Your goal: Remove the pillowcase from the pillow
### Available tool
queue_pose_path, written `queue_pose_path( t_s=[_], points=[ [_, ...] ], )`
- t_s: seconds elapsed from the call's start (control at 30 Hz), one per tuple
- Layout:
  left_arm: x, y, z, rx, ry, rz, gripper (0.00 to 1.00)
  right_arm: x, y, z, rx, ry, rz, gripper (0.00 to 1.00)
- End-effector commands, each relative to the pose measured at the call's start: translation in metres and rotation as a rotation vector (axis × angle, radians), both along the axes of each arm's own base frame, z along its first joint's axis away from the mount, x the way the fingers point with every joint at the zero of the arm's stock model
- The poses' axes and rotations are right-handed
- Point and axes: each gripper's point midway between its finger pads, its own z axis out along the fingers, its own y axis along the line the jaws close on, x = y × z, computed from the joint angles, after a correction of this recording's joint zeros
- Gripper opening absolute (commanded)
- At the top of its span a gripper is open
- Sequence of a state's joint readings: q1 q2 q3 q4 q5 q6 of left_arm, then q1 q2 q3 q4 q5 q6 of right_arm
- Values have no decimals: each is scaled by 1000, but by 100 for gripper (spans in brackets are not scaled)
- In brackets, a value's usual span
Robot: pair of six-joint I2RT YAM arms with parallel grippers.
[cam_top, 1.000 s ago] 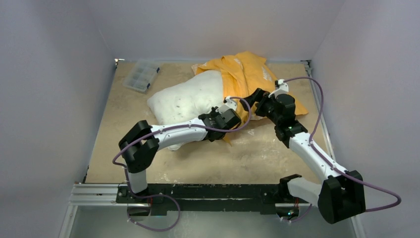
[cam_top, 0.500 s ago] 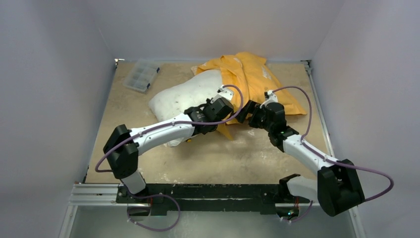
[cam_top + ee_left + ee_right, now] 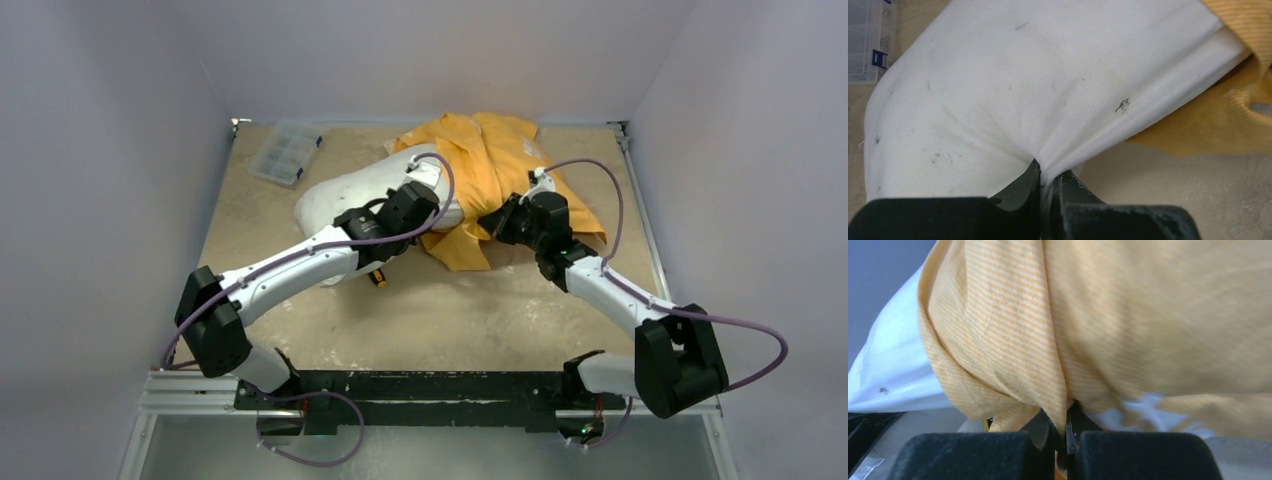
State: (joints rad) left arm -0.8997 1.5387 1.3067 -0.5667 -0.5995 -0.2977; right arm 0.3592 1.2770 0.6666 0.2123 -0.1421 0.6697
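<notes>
The pillow's end is still inside the pillowcase [image 3: 490,155], so my left gripper pulls up and away from it next. The pillow then comes down and is released beside the organiser box.
The white pillow [image 3: 335,195] lies at the back middle of the table, its right end still inside the orange-yellow pillowcase [image 3: 490,155]. My left gripper [image 3: 432,205] is shut on a pinched fold of the pillow [image 3: 998,90], near the mouth of the pillowcase [image 3: 1228,125]. In the left wrist view the white cloth is squeezed between the left gripper's [image 3: 1047,175] jaws. My right gripper [image 3: 490,222] is shut on a fold of the pillowcase [image 3: 1123,315] at its near edge. The striped cloth bunches into the right gripper's [image 3: 1062,422] jaws, with the pillow [image 3: 893,370] showing at the left.
A clear plastic organiser box [image 3: 285,152] sits at the back left, close to the pillow's left end [image 3: 865,45]. Pale walls enclose the tan table [image 3: 450,310] on three sides. A small black and orange thing [image 3: 378,280] lies under the left forearm.
The right gripper has shut on the pillowcase's near edge after standing open. The left arm has risen, still holding the pillow. The right arm shifted left.
</notes>
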Motion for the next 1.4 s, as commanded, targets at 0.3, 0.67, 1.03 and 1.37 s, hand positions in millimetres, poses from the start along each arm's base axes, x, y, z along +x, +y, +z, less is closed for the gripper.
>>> queue_pose_path(
  t_s=[0.3,0.67,1.03,1.37],
  points=[
    [0,143,55,-43,-92,307,0,43,-197,128,-95,-268,-606,0],
    [-18,180,50,-39,-64,362,0,34,-242,176,-91,-361,-692,0],
    [-45,221,78,-89,-200,509,0,29,-270,231,-13,-459,-783,0],
    [-62,268,165,-119,-478,704,0,27,-275,295,3,-570,-798,0]
  ],
)
